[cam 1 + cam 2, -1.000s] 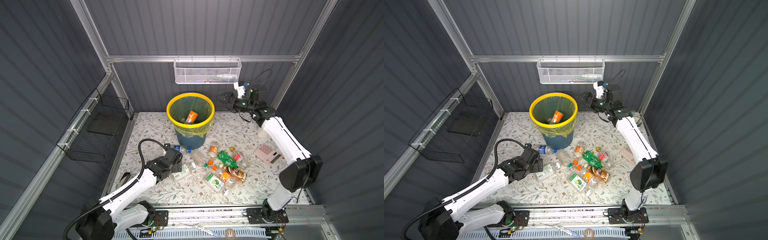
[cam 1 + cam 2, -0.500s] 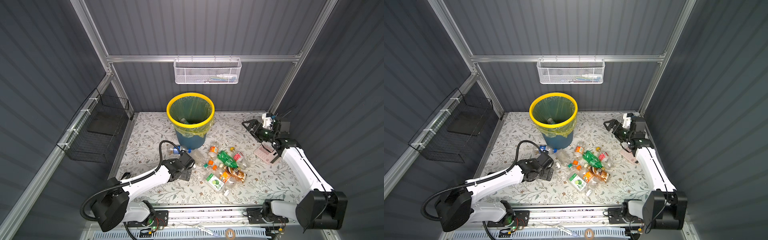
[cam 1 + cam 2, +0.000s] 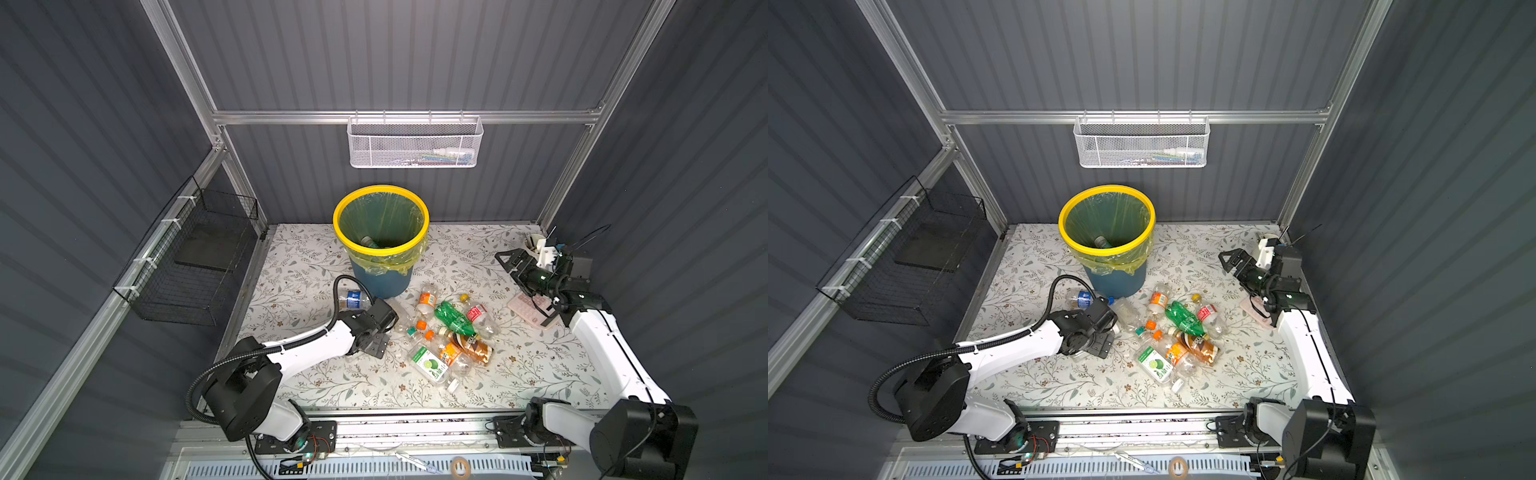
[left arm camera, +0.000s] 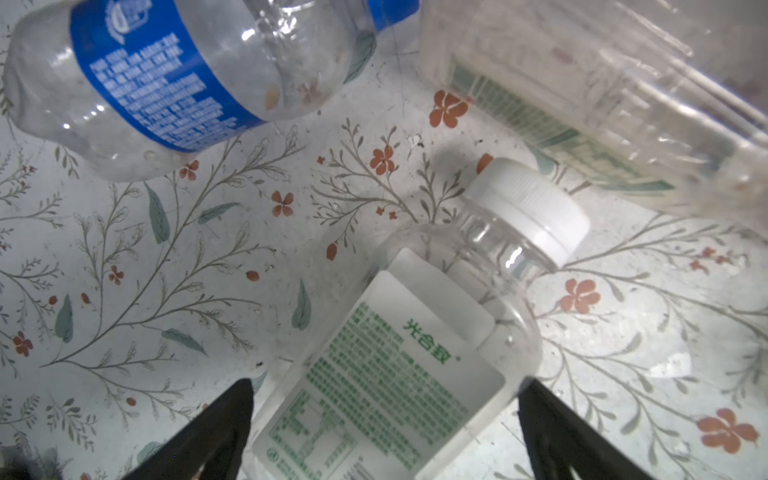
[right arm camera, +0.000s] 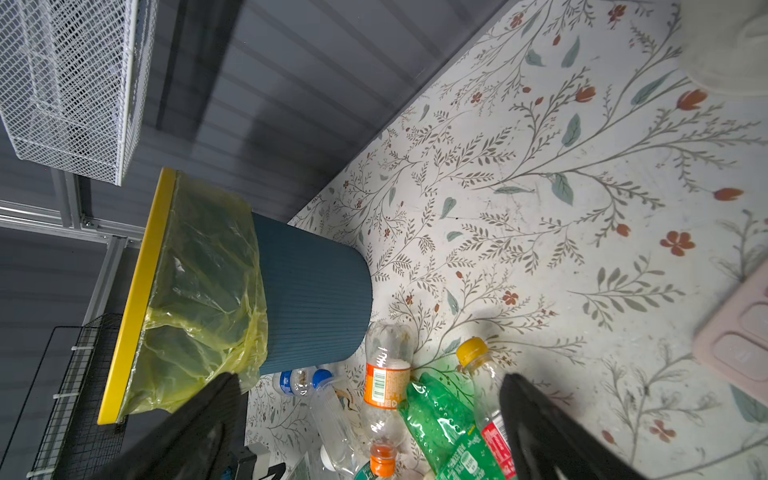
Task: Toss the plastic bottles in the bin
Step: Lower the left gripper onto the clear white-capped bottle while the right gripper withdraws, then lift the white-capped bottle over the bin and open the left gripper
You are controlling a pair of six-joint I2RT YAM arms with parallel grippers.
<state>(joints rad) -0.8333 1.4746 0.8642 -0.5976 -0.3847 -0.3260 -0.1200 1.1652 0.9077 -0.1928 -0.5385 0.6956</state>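
My left gripper's open fingers already stand on either side of the clear white-capped bottle, so I need to lower them over its labelled body and close across it.
Several plastic bottles [image 3: 453,328] lie in a heap right of the bin [image 3: 376,189], among them a green one [image 3: 1183,318]. A blue-labelled bottle [image 3: 353,297] lies by the bin's base, and another bottle [image 3: 368,242] rests inside the liner. My left gripper [image 3: 374,343] is low over the mat at the heap's left edge. It is open, its fingers either side of a clear white-capped bottle [image 4: 415,353]. My right gripper [image 3: 510,262] hangs open and empty at the far right, facing the bin [image 5: 316,291] and the heap.
A white mesh basket [image 3: 413,143] hangs on the back wall and a black wire basket [image 3: 195,257] on the left wall. A pink calculator [image 3: 534,309] lies under the right arm, with a white cup [image 3: 534,241] behind it.
The right arm has swung from beside the bin's rim down to the right side. An orange-labelled bottle dropped deeper into the bin. The left gripper moved right and lowered over the white-capped bottle.
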